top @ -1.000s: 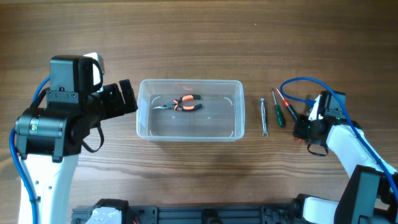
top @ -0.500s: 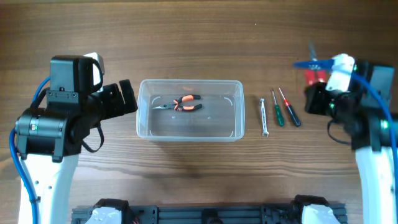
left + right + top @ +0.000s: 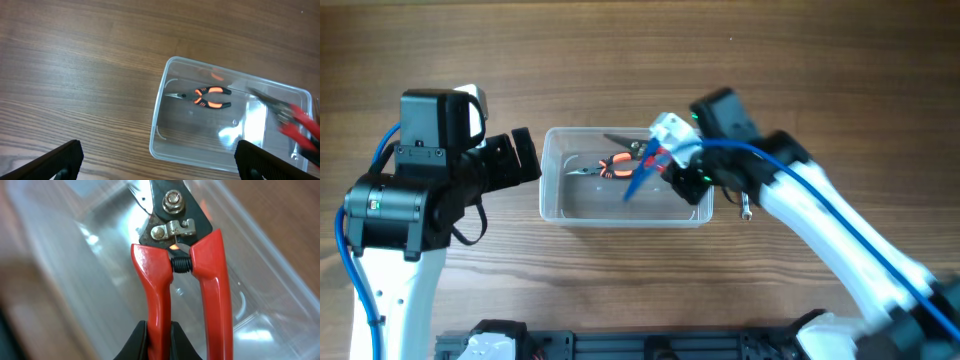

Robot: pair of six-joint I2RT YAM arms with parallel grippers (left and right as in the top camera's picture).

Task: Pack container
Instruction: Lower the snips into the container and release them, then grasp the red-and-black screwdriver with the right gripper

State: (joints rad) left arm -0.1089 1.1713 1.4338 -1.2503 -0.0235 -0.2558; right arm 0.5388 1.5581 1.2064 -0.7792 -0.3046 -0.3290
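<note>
The cutters still hang above the container (image 3: pixel 620 222), so the robot's right gripper needs to move down into it next to release them on the container's bottom by the pliers' orange handles.
The clear plastic container (image 3: pixel 620 222) stands at the table's middle. Orange-handled pliers (image 3: pixel 618 167) lie inside it, and they also show in the left wrist view (image 3: pixel 210 97). My right gripper (image 3: pixel 672 168) is shut on one handle of red-handled cutters (image 3: pixel 175 255) and holds them above the container's right half, blades pointing left (image 3: pixel 632 145). They show blurred in the left wrist view (image 3: pixel 295 120). The right fingers (image 3: pixel 159 337) clamp the left red handle. My left gripper (image 3: pixel 525 155) is open and empty just left of the container (image 3: pixel 160 120).
The tip of a silver tool (image 3: pixel 747 210) shows on the table right of the container, under my right arm. The arm hides whatever else lies there. A blue cable (image 3: pixel 638 182) hangs over the container.
My right arm has swung from the table's right side to over the container, carrying the red cutters. The screwdrivers are now hidden under it. The left arm has not moved.
</note>
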